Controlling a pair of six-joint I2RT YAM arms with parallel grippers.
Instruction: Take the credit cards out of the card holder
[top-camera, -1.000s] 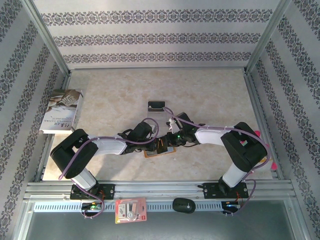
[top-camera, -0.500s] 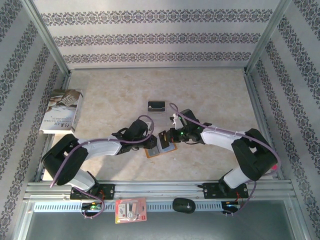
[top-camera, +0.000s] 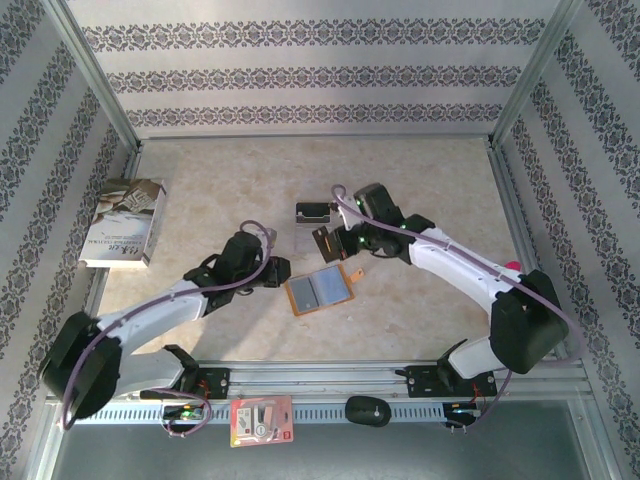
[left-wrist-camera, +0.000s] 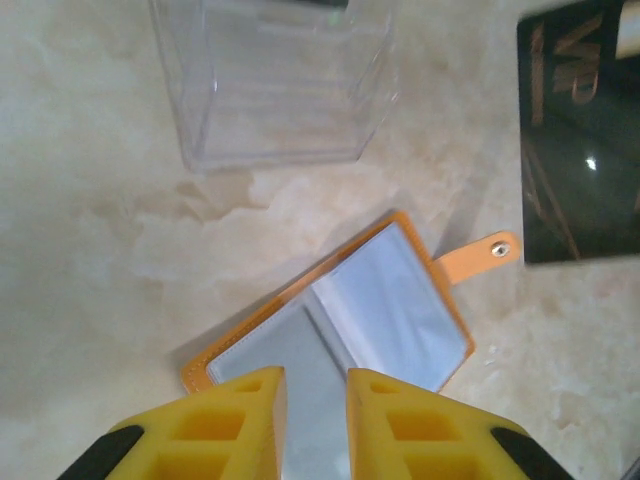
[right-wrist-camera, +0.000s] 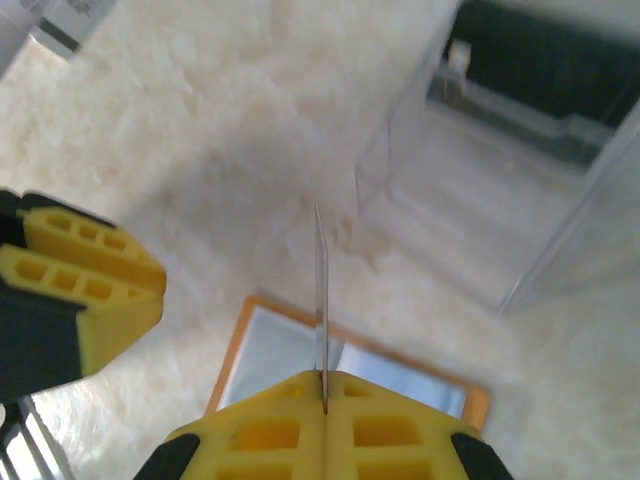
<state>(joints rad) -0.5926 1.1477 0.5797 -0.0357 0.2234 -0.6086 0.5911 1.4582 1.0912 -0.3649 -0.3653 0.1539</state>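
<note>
My right gripper is going to move outward next with a turn and then down onto the dark card in the clear stand, because that end of the stand already holds a card.
The orange-tan card holder (top-camera: 320, 290) lies open and flat on the table, its grey-blue pockets (left-wrist-camera: 345, 325) facing up and its snap tab (left-wrist-camera: 480, 258) to the right. My right gripper (top-camera: 335, 243) is shut on a black credit card (top-camera: 323, 243), held above the table behind the holder. In the right wrist view that card (right-wrist-camera: 320, 290) shows edge-on, pinched in the gripper (right-wrist-camera: 323, 378). In the left wrist view the same card (left-wrist-camera: 580, 130) hangs at the upper right. My left gripper (top-camera: 278, 272) is at the holder's left edge, its jaws (left-wrist-camera: 316, 375) a little open with nothing between them.
A clear plastic stand (top-camera: 313, 212) with a dark card in it sits just behind the right gripper, also seen as the clear stand (left-wrist-camera: 280, 90). A book (top-camera: 125, 222) lies at the far left. A red-and-white packet (top-camera: 262, 420) and a black object (top-camera: 367, 410) rest on the front rail.
The right gripper shut on the black card, lifted it out of the holder and carried it back toward the stand. The left gripper opened, let go of the holder and drew back left.
</note>
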